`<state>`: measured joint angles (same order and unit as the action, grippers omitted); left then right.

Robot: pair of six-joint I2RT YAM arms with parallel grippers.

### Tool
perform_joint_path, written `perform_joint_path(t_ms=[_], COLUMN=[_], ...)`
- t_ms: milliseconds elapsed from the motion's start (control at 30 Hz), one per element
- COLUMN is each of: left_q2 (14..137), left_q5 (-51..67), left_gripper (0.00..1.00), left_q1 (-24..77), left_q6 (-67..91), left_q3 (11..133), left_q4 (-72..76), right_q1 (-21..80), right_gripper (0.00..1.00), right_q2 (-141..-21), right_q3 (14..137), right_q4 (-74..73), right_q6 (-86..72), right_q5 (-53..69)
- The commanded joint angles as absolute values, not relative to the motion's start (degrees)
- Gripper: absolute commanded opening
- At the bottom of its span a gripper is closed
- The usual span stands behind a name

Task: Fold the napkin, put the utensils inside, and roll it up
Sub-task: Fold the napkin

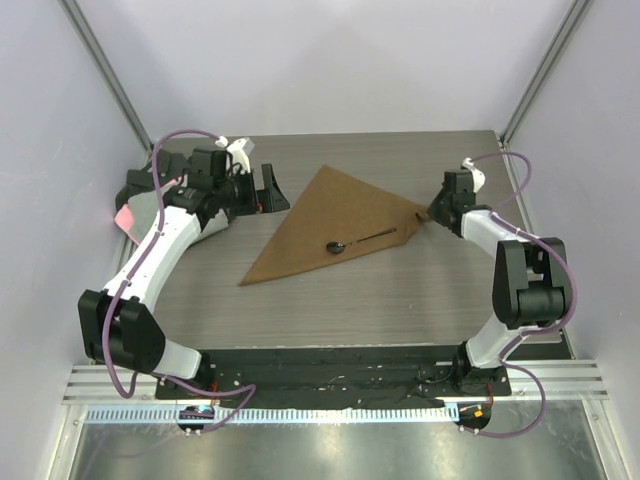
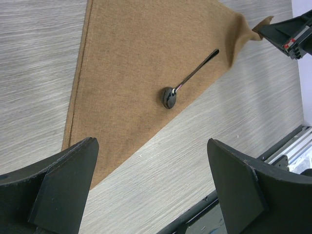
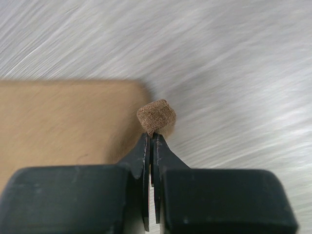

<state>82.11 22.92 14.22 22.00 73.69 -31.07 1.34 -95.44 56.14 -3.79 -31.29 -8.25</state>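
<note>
Next, my right gripper will go left in the top view and lower the napkin's corner onto the utensil's rounded head [image 1: 335,247], then release it, since the utensil lies uncovered.
The brown napkin [image 1: 330,225] lies as a folded triangle in the middle of the table, its long edge toward the near side. A slim black utensil [image 1: 358,240] rests on it, rounded head to the left; the left wrist view shows the utensil [image 2: 187,83] lying on the napkin [image 2: 136,63]. My right gripper [image 1: 432,215] is shut on the napkin's right corner, a small tuft of cloth [image 3: 156,116] poking out past the closed fingertips [image 3: 146,146], slightly lifted. My left gripper [image 1: 262,200] hovers open off the napkin's left edge, with nothing between its fingers [image 2: 73,170].
A grey cloth with a pink edge [image 1: 135,212] and dark cloth [image 1: 138,183] lie at the far left under the left arm. A black base plate and metal rail [image 1: 330,362] run along the table's near edge. Walls close in on both sides.
</note>
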Motion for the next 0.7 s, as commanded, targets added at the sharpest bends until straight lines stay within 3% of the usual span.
perform_joint_path(t_ms=[0,667], left_q2=[80.2,76.4], left_q5=[22.1,18.0], left_gripper=[1.0,1.0], left_q1=[14.2,14.2], left_q6=[21.9,24.0], left_q3=[74.8,68.2], left_q4=[-30.1,-30.9], right_q1=[6.6,24.9], right_gripper=[0.01,0.01], right_q2=[-92.6,-97.2], right_q3=[60.3,68.8], right_q4=[-0.3,-1.1], right_q6=[-28.6,-21.1], right_q5=[-11.2,-10.6])
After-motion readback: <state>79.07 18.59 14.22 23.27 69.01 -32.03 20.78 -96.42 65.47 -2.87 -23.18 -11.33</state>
